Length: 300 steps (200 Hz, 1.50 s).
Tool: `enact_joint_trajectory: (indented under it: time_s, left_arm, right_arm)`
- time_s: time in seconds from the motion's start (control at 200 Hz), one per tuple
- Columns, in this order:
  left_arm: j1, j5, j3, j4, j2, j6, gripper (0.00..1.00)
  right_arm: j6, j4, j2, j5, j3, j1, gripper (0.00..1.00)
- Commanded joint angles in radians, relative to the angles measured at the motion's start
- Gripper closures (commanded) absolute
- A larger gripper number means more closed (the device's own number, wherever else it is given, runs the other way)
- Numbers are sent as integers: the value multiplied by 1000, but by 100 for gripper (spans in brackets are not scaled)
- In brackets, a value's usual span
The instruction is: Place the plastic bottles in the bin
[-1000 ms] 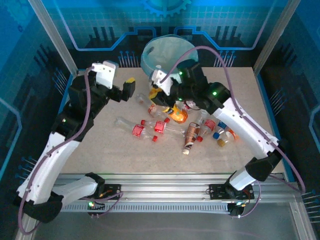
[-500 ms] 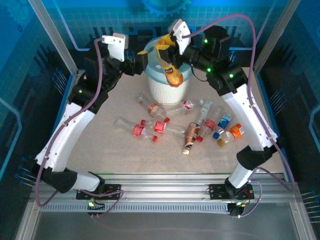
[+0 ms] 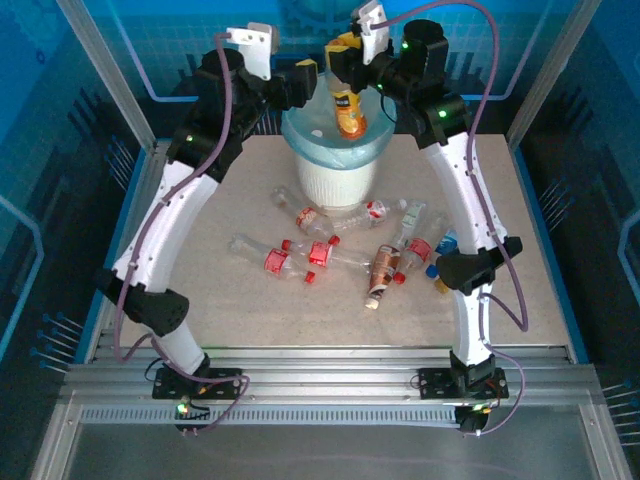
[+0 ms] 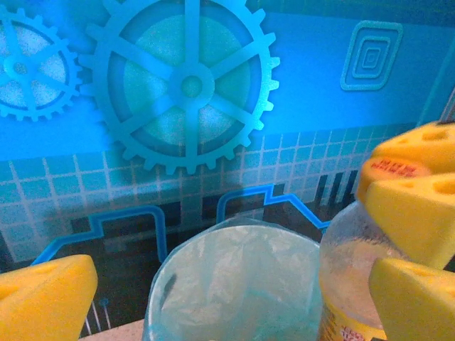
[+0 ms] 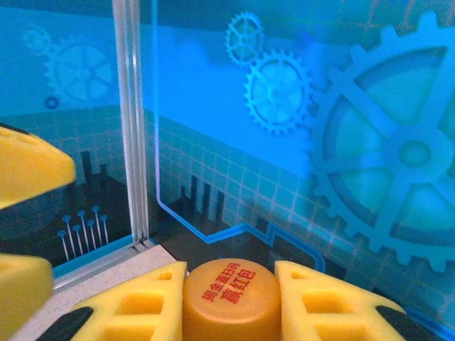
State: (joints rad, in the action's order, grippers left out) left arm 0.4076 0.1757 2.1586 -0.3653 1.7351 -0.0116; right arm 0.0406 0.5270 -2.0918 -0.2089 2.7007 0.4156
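The bottle is already hanging over the bin's bag, and the bin's opening is open below it. My right gripper will next move down toward the bin's opening and let go of the bottle's orange cap (image 5: 229, 297).
My right gripper (image 3: 343, 52) is shut on the orange cap (image 5: 229, 297) of an orange-labelled plastic bottle (image 3: 349, 110). The bottle hangs upright over the mouth of the bin (image 3: 333, 165), a white ribbed wastebasket with a light-blue bag. In the left wrist view the bin's bag (image 4: 234, 284) lies below and the held bottle (image 4: 352, 270) stands at the right. My left gripper (image 3: 304, 78) is open beside the bottle, at the bin's left rim. Several more bottles (image 3: 320, 253) lie on the table in front of the bin.
The loose bottles spread from a clear one (image 3: 250, 246) at the left to an orange-capped one (image 3: 441, 284) at the right. Blue enclosure walls and a metal post (image 5: 130, 121) stand close behind the bin.
The right gripper lifted the orange bottle off the table and carried it up and back over the bin. The left arm also rose and moved back to the bin's left side.
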Motion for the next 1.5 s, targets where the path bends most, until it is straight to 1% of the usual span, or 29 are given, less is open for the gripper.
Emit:
enact_joint_trajectory:
  time_s: [0.0,0.17,0.32,0.495,0.755,0.865,0.995,1.08,1.131,1.281,1.361,1.496]
  left_arm:
    - [-7,-22,74,-21,42,-41,1]
    - [-10,-30,108,-8,107,-73,1]
    - [-10,-16,135,-41,165,-88,1]
    - [-9,-21,105,-49,193,-131,1]
    - [-11,-31,64,-45,210,-162,1]
    - [-9,-41,24,-27,204,-174,1]
    - [-10,-42,-29,-11,191,-184,1]
    - [-10,-40,-50,-9,183,-184,1]
    - [-10,-38,-58,-8,177,-184,1]
    - [-10,-36,-67,-4,169,-179,1]
    - [-9,-41,-67,-2,167,-187,1]
    - [-10,-46,-84,3,159,-199,1]
  right_arm:
    - [-52,-18,-9,24,45,-35,86]
    - [-46,-21,-29,47,42,-67,86]
    - [-22,-9,-45,57,38,-84,86]
    - [-17,2,-70,54,25,-100,86]
    - [-34,-48,-113,-23,9,-107,86]
    - [-39,-82,-141,-32,9,-107,85]
    - [-46,-89,-174,-52,10,-109,81]
    - [-49,-69,-183,-34,-1,-107,78]
    - [-50,-65,-181,-21,-16,-107,73]
    - [-50,-69,-171,-7,-41,-104,62]
    - [-40,-68,-164,3,-39,-99,59]
    - [-32,-63,-156,13,-39,-93,57]
